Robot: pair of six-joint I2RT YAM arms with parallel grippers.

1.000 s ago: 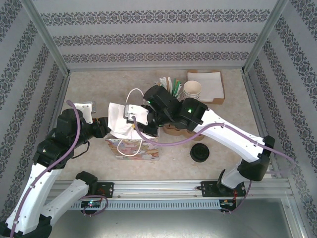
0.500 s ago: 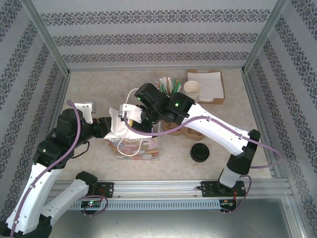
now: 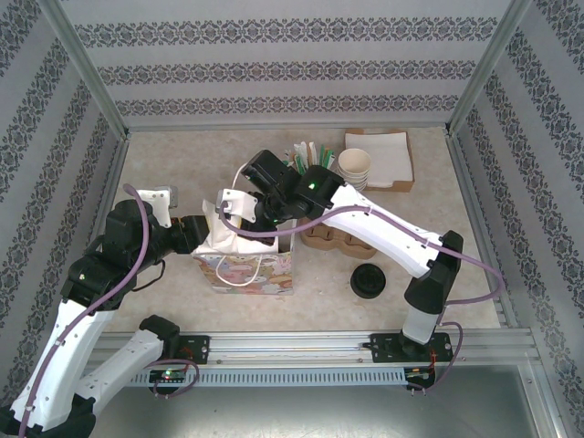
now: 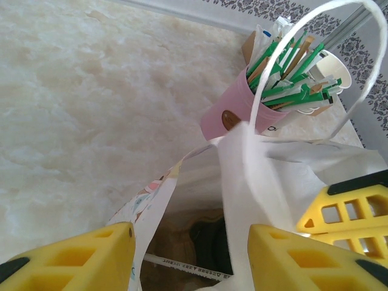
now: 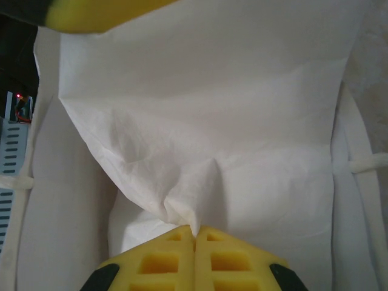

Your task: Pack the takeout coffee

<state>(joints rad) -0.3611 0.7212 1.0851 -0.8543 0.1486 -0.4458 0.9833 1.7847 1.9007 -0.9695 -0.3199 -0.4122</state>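
Observation:
The napkin already hangs into the bag's opening point(image 3: 248, 244) point(image 5: 104, 197) below the robot's right gripper, so next the right gripper should move down between the bag's sides and let go of the napkin's fold.
A patterned paper bag point(image 3: 246, 271) with white handles stands at the table's near left. Deep inside it, the left wrist view shows a dark round lid point(image 4: 213, 245) over brown cardboard. It looks like the takeout coffee; the cup itself is hidden. My left gripper point(image 3: 192, 230) point(image 4: 189, 257) is open at the bag's left rim, with the bag's wall point(image 4: 151, 206) just inside its left finger. My right gripper point(image 3: 239, 212) point(image 5: 194, 233) hangs over the bag's mouth. It is shut on a fold of a white napkin point(image 5: 200, 121) point(image 3: 219, 235), which drapes into the opening.
A brown cardboard cup carrier point(image 3: 339, 241) lies right of the bag. A stack of loose black lids point(image 3: 368, 281) sits nearer the front. At the back stand a pink cup of green stirrers point(image 3: 313, 157) point(image 4: 242, 109), lidless cream cups point(image 3: 354, 166) and a napkin tray point(image 3: 383, 151).
My right arm has swung left, carrying the white napkin over the bag's mouth. The left arm has stayed at the bag's rim.

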